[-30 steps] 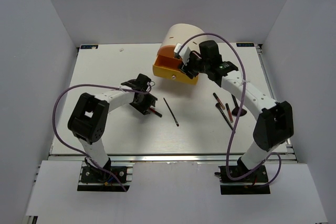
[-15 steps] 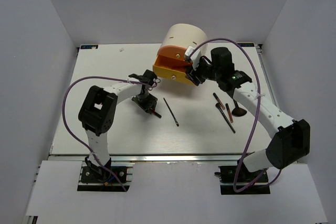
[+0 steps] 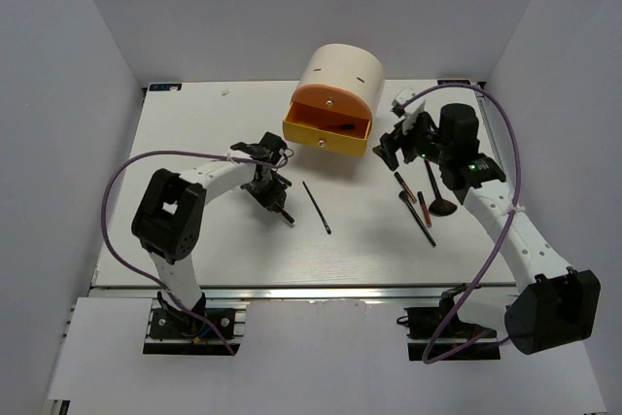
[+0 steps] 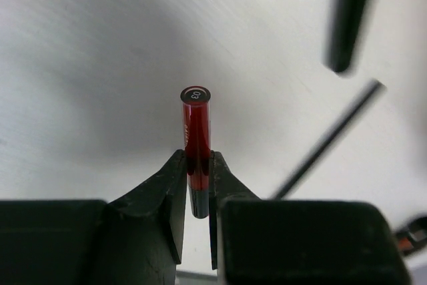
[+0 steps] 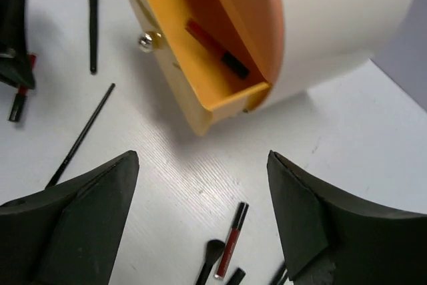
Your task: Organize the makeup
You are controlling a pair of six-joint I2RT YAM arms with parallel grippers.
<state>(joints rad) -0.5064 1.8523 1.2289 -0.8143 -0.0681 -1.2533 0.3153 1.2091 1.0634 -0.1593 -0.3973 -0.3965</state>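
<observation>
The open orange drawer [image 3: 303,135] lies outward of my left gripper and holds another stick. My gripper needs to rise and move outward next and release its stick inside.
My left gripper [image 3: 273,193] is shut on a short red-and-black stick [image 3: 285,212], low over the table; in its wrist view the stick [image 4: 195,125] stands out between the jaws [image 4: 197,165]. A slim black stick [image 3: 316,207] lies just right of it. My right gripper [image 3: 397,146] is open and empty, right of the open orange drawer [image 3: 303,135]. In the right wrist view [image 5: 203,158] a red-and-black stick [image 5: 217,48] lies in the drawer [image 5: 167,65]. Another red stick [image 5: 230,241] and a brush head [image 5: 213,250] lie below. No sponges are in view.
The cream cylindrical case [image 3: 340,70] stands at the back middle. More sticks and brushes [image 3: 428,203] lie in a cluster under my right arm. A black brush [image 5: 93,18] lies near my left gripper [image 5: 13,31].
My right gripper has drawn back from the drawer to the right, and a stick now shows inside the drawer. My left gripper has closed on the red stick and shifted slightly.
</observation>
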